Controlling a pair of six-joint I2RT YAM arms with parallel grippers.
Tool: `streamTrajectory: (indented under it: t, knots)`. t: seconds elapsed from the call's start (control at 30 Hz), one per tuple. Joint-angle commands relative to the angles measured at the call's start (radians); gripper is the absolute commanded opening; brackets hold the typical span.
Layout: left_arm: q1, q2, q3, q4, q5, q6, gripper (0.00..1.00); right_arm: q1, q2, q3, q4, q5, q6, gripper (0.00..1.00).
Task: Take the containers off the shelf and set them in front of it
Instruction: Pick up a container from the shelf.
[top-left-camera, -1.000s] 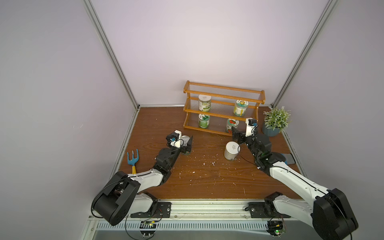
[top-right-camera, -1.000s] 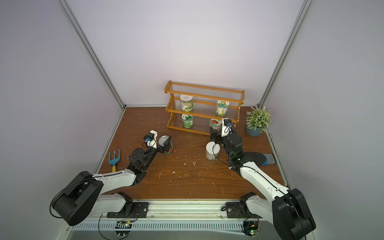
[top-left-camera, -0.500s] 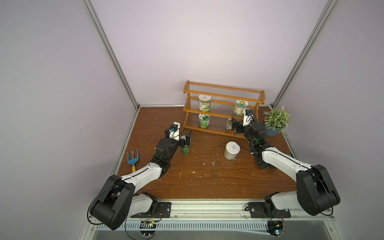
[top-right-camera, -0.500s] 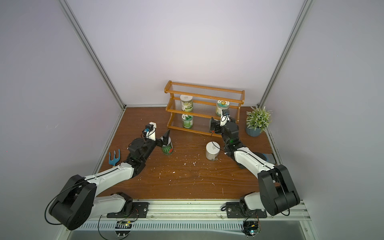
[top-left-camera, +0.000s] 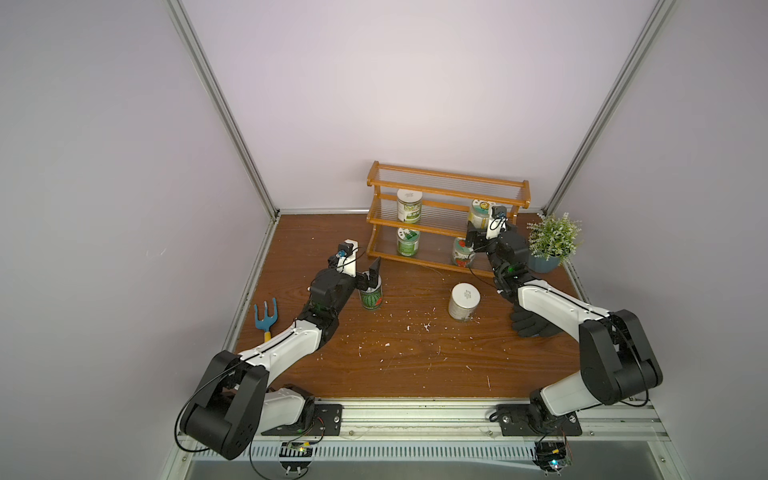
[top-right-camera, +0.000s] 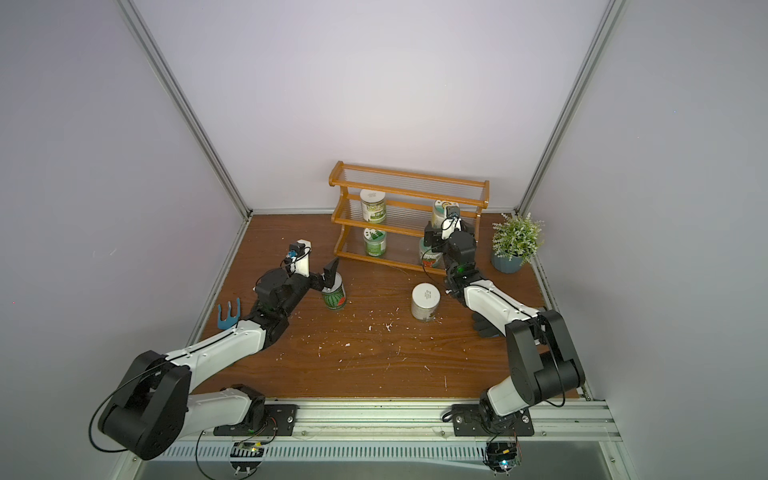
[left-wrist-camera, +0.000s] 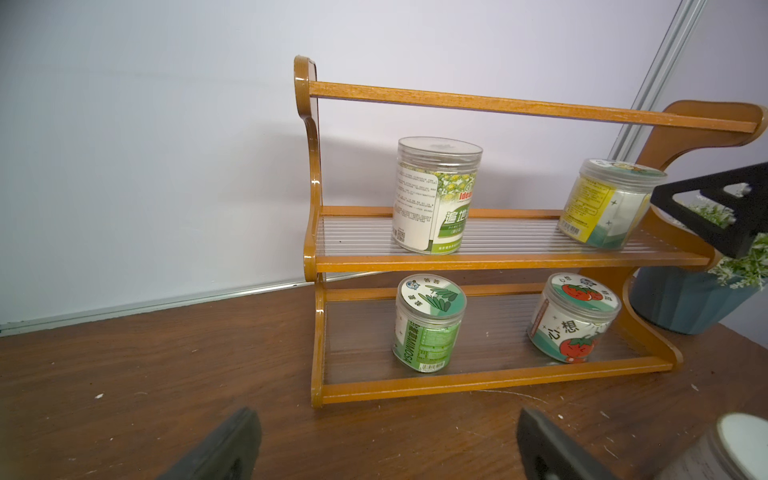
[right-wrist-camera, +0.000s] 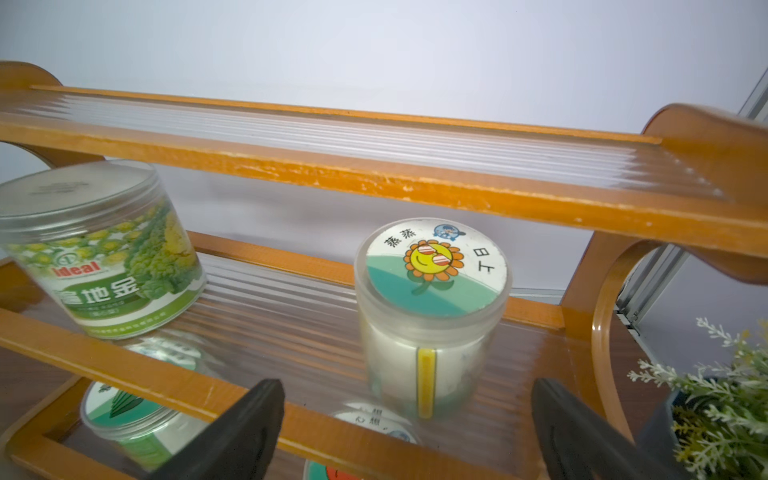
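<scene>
I will next push my right gripper outward over the front bar of the shelf's middle level and close it around the flower-lid jar's body (top-left-camera: 478, 217) (right-wrist-camera: 428, 360), since the jar stands outward of the gripper's fingers.
The orange-brown shelf (top-left-camera: 449, 192) (top-right-camera: 409, 183) stands at the back wall. Its middle tier bears a green-label jar (left-wrist-camera: 436, 195) and a flower-lid jar (right-wrist-camera: 432, 311). On the bottom tier stand a leaf-lid jar (left-wrist-camera: 430, 322) and a tomato jar (left-wrist-camera: 573, 318). In front of it on the table stand the watermelon can (top-left-camera: 371, 297) and a white-lidded tin (top-left-camera: 464, 301). My left gripper (top-left-camera: 368, 277) (left-wrist-camera: 384, 449) hangs open just above the can, empty. My right gripper (top-left-camera: 478, 235) (right-wrist-camera: 409, 436) is open and faces the flower-lid jar, short of it.
A plant in a blue-grey pot (top-left-camera: 548, 245) stands right of the shelf, close to my right wrist. A blue hand fork (top-left-camera: 266, 316) lies at the left edge. A black glove (top-left-camera: 530, 324) lies under the right arm. White crumbs dot the table.
My right arm has moved from beside the white-lidded tin up to the shelf's middle tier. My left gripper has lifted off the watermelon can, which now stands upright.
</scene>
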Motion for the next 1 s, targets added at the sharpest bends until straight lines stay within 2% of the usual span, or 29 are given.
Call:
streamTrajectory:
  t: [0.0,0.9,0.97]
  knots:
    - [0.049,0.013,0.02,0.019,0.068,-0.064,0.99,-0.012,0.011,0.038,0.06,0.02,-0.022,0.99]
    - [0.066,0.029,0.027,0.008,0.075,-0.049,0.99,-0.063,0.238,0.175,0.199,-0.018,-0.039,0.99]
    - [0.066,0.027,0.026,0.007,0.075,-0.048,0.99,-0.064,0.249,0.192,0.188,-0.023,-0.039,0.95]
